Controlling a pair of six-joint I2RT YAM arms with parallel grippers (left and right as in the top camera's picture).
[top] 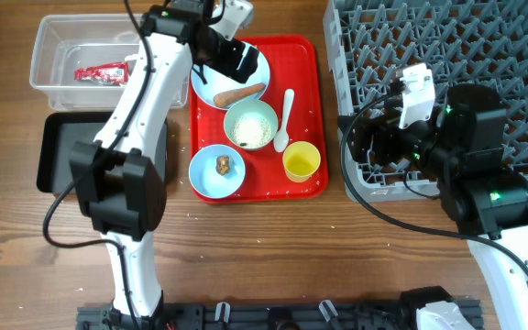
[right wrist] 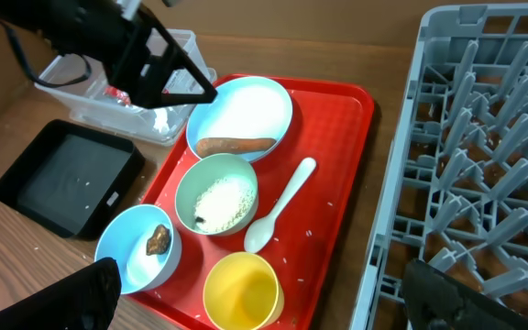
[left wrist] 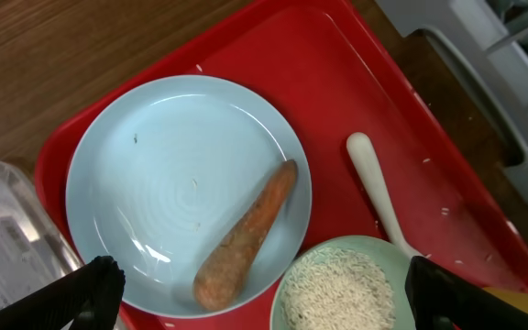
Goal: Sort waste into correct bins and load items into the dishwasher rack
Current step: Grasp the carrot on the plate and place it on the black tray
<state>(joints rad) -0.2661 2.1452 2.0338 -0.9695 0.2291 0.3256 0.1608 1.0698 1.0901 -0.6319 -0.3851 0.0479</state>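
The left gripper needs to go down onto the thick end of the carrot-like stick and close, because that end is between its open fingers in the wrist view.
My left gripper [top: 236, 62] is open and empty above the pale blue plate [left wrist: 172, 174], which holds the carrot-like stick [left wrist: 246, 238]. A pale green bowl of rice [left wrist: 337, 284] and the white spoon [left wrist: 374, 188] lie beside it on the red tray. A blue bowl [top: 218, 171] holds the brown lump [top: 224, 164]. My right gripper [top: 360, 137] is open and empty over the front left edge of the grey rack [top: 447, 82], to the right of the yellow cup [right wrist: 239, 289]. The red wrapper [top: 102, 72] lies in the clear bin [top: 53, 37].
The black bin [top: 62, 151] sits in front of the clear bin, left of the red tray [top: 312, 101]. Loose rice grains are scattered on the tray. Something white [right wrist: 166, 119] lies in the clear bin. My left arm crosses over both bins.
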